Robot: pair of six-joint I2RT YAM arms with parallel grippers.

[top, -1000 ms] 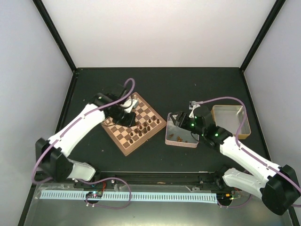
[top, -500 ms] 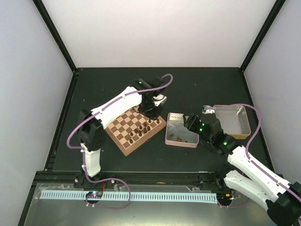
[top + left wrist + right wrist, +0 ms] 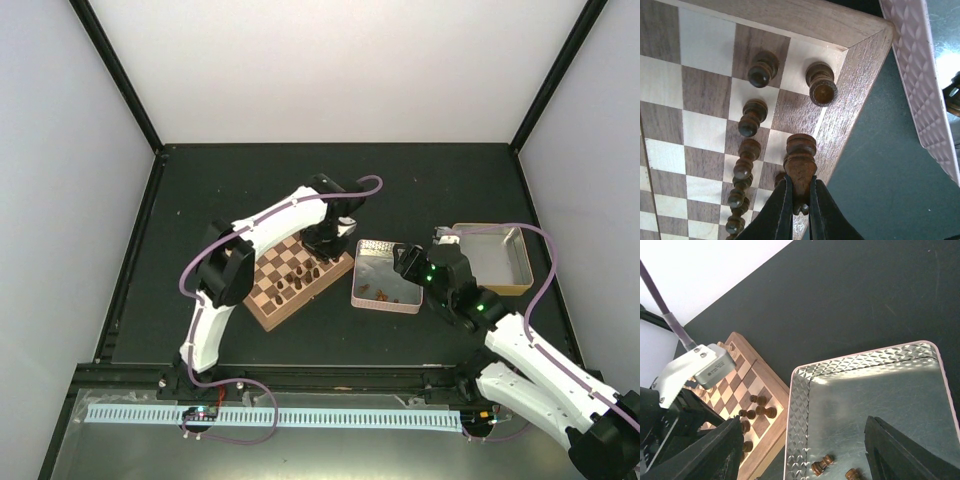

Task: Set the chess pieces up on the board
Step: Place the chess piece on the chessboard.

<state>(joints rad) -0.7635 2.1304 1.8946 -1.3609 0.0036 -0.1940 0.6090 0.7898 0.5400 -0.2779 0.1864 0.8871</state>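
Note:
My left gripper should move down onto the empty dark square (image 3: 797, 114) beside the corner piece next and release the chess piece there, since that square is below my left gripper.
The board (image 3: 262, 292) lies left of centre with several dark chess pieces (image 3: 300, 273) standing along its right side. My left gripper (image 3: 322, 242) hovers at the board's right corner, shut on a dark brown chess piece (image 3: 800, 165). In the left wrist view the left gripper (image 3: 800, 184) pinches that piece, base pointing at the edge square beside the rim (image 3: 855, 100). Whether the base touches the board I cannot tell. Other pieces (image 3: 763, 68) stand in two rows nearby. My right gripper (image 3: 410, 263) is open over the silvery tin (image 3: 385, 306), its fingertips (image 3: 720, 445) wide apart around nothing.
The tin's patterned wall (image 3: 802, 410) sits just right of the board, and a few brown pieces (image 3: 821, 465) lie inside it. A tan tray (image 3: 497, 285) stands right of the tin. The left arm arches over the board from the near left.
My left arm swung from over the board's middle to its right corner and has now lowered. My right gripper drew back from over the tin's left part towards its right edge.

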